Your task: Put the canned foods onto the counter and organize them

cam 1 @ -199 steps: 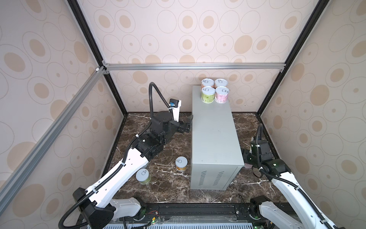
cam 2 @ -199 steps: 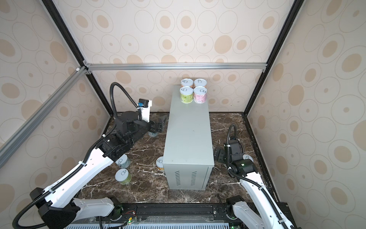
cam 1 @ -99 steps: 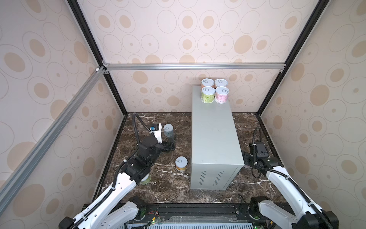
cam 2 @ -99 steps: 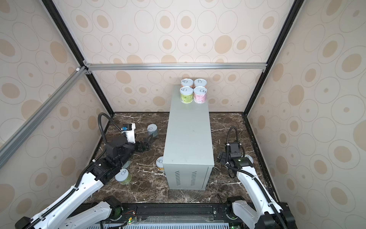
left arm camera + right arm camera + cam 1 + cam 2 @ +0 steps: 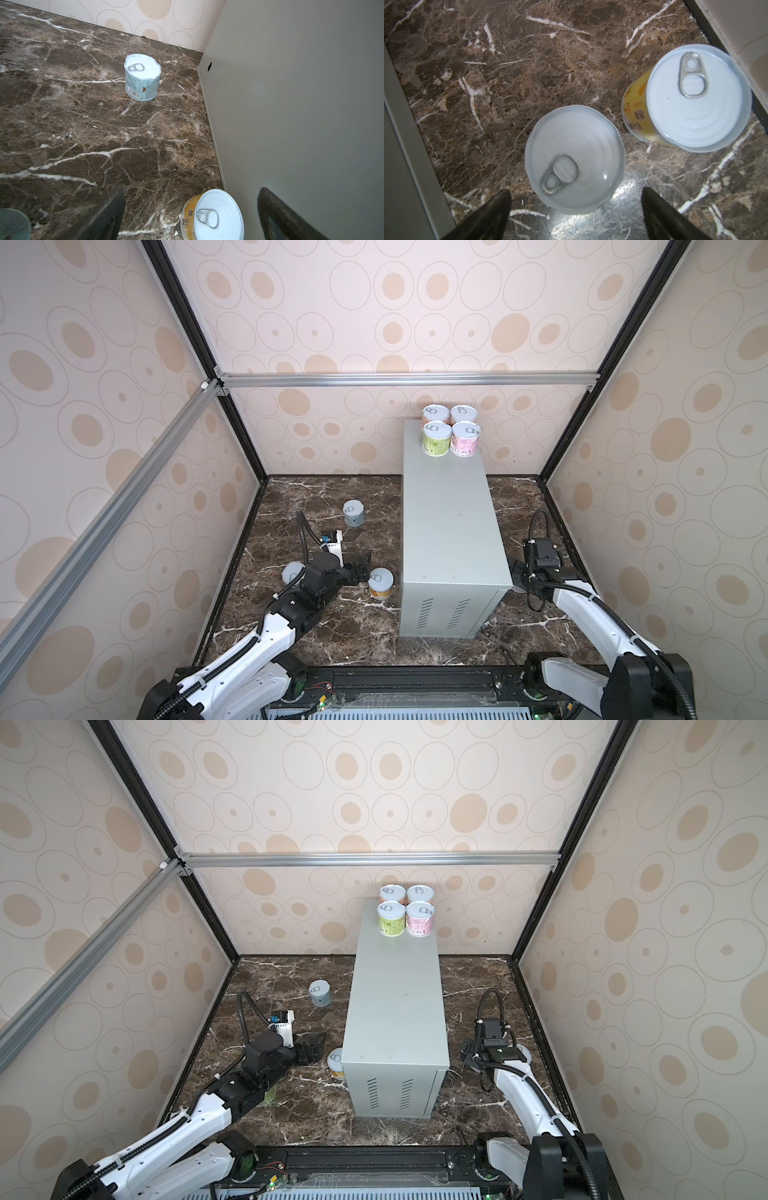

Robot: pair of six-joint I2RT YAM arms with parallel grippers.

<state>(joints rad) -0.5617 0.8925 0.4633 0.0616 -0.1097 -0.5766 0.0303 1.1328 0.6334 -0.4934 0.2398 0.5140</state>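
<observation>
The silver-lidded can (image 5: 575, 160) stands below, its lid between the spread fingers of the right gripper, so the robot next needs to bring that gripper down past the can's rim and close it around the can.
The counter (image 5: 451, 531) is a tall grey box; several cans (image 5: 451, 435) stand grouped at its far end in both top views. On the marble floor to its left stand a pale blue can (image 5: 353, 513) and a yellow-labelled can (image 5: 381, 583). My left gripper (image 5: 360, 568) is open and low beside the yellow can (image 5: 212, 216), which sits just beyond its fingertips (image 5: 108, 214) without being touched. To the right of the counter, my right gripper (image 5: 469, 1052) hangs open just above a silver-lidded can (image 5: 575, 160). A second yellow can (image 5: 695, 99) stands beside that one.
Another can (image 5: 291, 572) shows partly under my left arm, and a green-labelled one (image 5: 268, 1096) peeks out below it. The counter's side wall (image 5: 301, 104) rises close to the left gripper. Black frame posts and patterned walls enclose the marble floor (image 5: 316, 622).
My left arm has come down from beside the counter's top and drawn back to the floor by the yellow can. The right arm has shifted slightly over its can. Both grippers stayed open.
</observation>
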